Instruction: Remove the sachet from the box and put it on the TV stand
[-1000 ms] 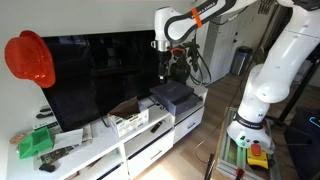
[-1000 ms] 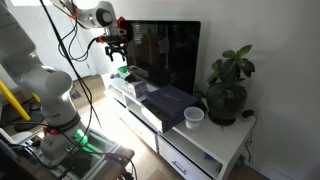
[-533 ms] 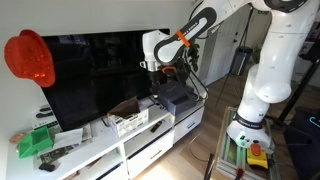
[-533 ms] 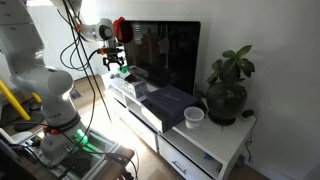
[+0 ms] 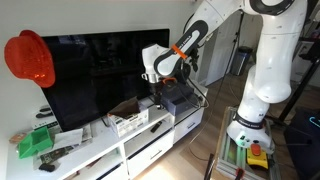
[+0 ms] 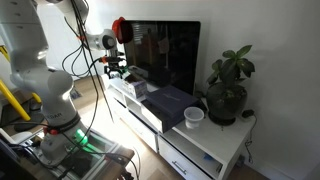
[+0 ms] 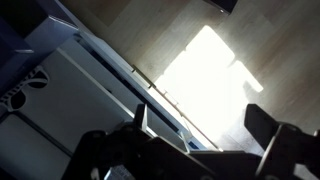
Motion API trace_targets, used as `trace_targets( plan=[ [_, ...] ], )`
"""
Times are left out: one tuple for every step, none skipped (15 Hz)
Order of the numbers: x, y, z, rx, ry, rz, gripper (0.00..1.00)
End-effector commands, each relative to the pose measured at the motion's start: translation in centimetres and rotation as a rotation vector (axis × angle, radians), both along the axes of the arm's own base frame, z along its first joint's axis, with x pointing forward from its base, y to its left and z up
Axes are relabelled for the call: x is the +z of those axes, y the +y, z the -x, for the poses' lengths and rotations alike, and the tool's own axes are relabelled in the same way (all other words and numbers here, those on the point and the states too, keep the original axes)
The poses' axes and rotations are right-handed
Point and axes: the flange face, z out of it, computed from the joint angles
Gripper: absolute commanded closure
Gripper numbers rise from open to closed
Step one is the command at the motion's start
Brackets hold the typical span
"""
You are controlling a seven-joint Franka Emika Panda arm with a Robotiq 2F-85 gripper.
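The white box stands below on the side of the red hat's end, so I will next move my open gripper that way and down into the white box's top (image 5: 127, 117).
The small white box (image 5: 129, 120) with a brown flap stands on the long white TV stand (image 5: 100, 152) in front of the TV; the stand also shows in an exterior view (image 6: 215, 150). I cannot make out the sachet in any view. My gripper (image 5: 157, 90) hangs just above the stand, between the white box and the dark grey flat box (image 5: 173, 95). It also shows in an exterior view (image 6: 118, 72). In the wrist view the gripper (image 7: 200, 125) is open and empty, with sunlit floor between the fingers.
A large TV (image 5: 95, 75) stands right behind the gripper. A red hat (image 5: 30, 58) hangs at one end, above green clutter (image 5: 35, 143). A potted plant (image 6: 228, 88) and a white cup (image 6: 194, 117) stand at the other end.
The arm has come down and moved along the TV from above the dark grey box towards the white box. The gripper stays open and empty.
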Motion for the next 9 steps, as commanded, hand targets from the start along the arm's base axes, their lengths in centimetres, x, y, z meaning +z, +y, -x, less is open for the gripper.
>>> trace_targets(
  plan=[
    [-3.7,1.2,-1.3,0.018,-0.134,0.009,0.00],
    [-4.1,1.6,-2.0,0.038,-0.196,0.016,0.00],
    [-4.5,2.0,-2.6,0.048,-0.253,0.026,0.00],
    [-4.8,2.4,-3.2,0.048,-0.308,0.027,0.00],
    [-5.1,2.8,-3.7,0.051,-0.363,0.025,0.00],
    [-5.4,3.2,-4.2,0.043,-0.394,0.025,0.00],
    [-5.7,3.6,-4.6,0.036,-0.424,0.022,0.00],
    [-6.1,4.0,-5.0,0.030,-0.444,0.022,0.00],
    [-6.5,4.3,-5.3,0.031,-0.459,0.014,0.00]
  ],
)
